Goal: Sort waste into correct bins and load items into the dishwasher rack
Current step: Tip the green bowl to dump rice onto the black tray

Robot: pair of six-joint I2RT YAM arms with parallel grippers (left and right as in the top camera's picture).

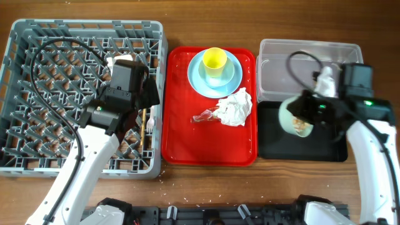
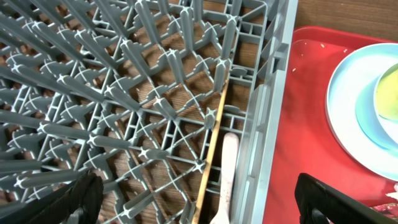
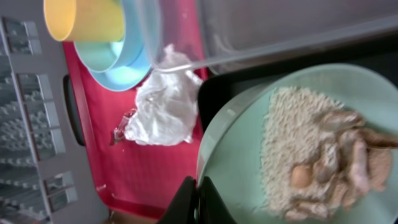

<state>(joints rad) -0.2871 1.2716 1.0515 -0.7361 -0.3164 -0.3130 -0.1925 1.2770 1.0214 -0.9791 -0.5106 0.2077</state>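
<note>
My right gripper empties the bowl next, carries it to the left in the overhead view to the red tray's bare near part and releases it there.
My right gripper is shut on the rim of the pale blue-green bowl and holds it tilted over the black tray. Rice and food scraps lie in the bowl. My left gripper is open and empty above the right edge of the grey rack. The wooden chopsticks and the white fork lie in the rack below it. The plate with the yellow cup, the crumpled napkin and a small wrapper are on the red tray.
The clear tub stands behind the black tray at the right. The red tray sits between the rack and the bins. A few crumbs lie on the wooden table in front of the rack.
</note>
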